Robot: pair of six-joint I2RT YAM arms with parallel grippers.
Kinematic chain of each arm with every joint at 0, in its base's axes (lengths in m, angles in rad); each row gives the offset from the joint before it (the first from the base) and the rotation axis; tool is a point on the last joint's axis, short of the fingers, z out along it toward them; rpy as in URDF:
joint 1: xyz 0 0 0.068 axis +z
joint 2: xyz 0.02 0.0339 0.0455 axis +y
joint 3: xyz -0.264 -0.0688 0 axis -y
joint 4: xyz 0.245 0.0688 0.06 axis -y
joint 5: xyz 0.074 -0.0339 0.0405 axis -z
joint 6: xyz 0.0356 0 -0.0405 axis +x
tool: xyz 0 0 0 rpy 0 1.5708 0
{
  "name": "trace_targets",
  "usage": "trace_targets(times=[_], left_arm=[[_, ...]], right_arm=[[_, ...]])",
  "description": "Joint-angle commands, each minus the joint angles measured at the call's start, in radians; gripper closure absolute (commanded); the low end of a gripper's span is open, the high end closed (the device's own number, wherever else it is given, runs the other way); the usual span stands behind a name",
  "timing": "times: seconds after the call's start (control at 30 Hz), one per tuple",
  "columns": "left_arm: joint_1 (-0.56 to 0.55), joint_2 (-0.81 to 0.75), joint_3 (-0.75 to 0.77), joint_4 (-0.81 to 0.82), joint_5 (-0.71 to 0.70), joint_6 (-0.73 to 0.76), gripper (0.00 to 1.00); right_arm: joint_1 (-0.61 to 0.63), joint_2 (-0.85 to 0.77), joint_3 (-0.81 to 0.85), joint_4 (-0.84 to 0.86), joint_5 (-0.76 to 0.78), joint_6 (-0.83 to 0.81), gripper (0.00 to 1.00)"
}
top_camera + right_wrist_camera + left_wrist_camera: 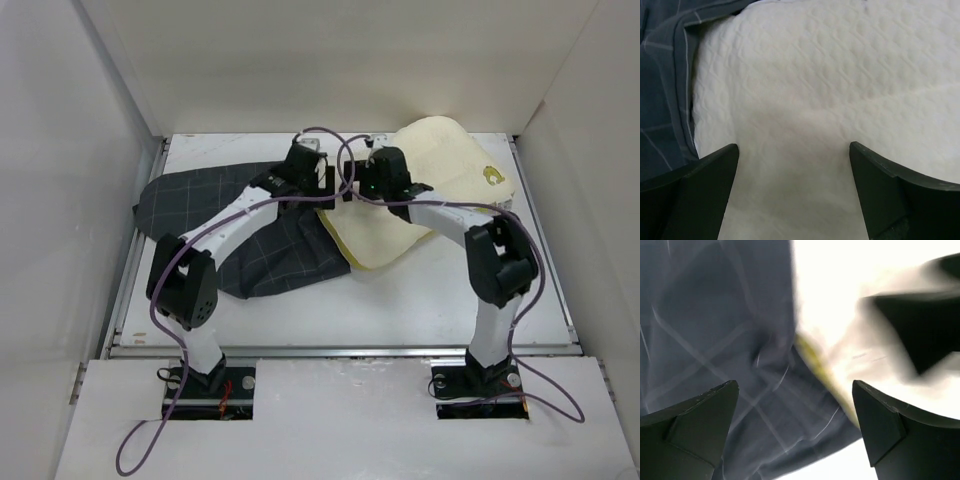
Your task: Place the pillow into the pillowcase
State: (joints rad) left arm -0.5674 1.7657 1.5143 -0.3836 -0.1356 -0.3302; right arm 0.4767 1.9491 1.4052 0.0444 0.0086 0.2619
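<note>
I will next lower my left gripper away from the pillow, onto the pillowcase edge's grey fold beside the yellow band, and then close it.
The dark grid-patterned pillowcase [215, 215] lies flat at the left of the table, its mouth toward the middle. The cream-yellow pillow [450, 165] rests at the back right, its near-left corner against the mouth. My left gripper [327, 186] hovers open over the pillowcase's edge [730, 330], with the pillow's yellow edge band [815, 362] showing just beside it. My right gripper [362, 186] is open over the quilted pillow [830, 75], nothing between its fingers. The pillowcase hem [670, 75] wraps the pillow's left edge in the right wrist view. How far the pillow sits inside is hidden by the arms.
White walls enclose the table [430, 300] on the left, back and right. The two grippers sit close together at mid-table; the right one shows as a dark blur [925, 330] in the left wrist view. Purple cables [330, 135] loop above the wrists.
</note>
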Motion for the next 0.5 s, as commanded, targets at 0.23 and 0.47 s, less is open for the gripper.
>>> trace_targets(times=[0.23, 0.47], left_arm=[[0.024, -0.023, -0.226, 0.101, 0.017, -0.141, 0.14], [0.035, 0.107, -0.149, 0.137, -0.039, -0.162, 0.25]], right_arm=[[-0.014, -0.291, -0.235, -0.139, -0.055, -0.098, 0.0], [0.079, -0.358, -0.273, -0.199, 0.056, -0.145, 0.0]])
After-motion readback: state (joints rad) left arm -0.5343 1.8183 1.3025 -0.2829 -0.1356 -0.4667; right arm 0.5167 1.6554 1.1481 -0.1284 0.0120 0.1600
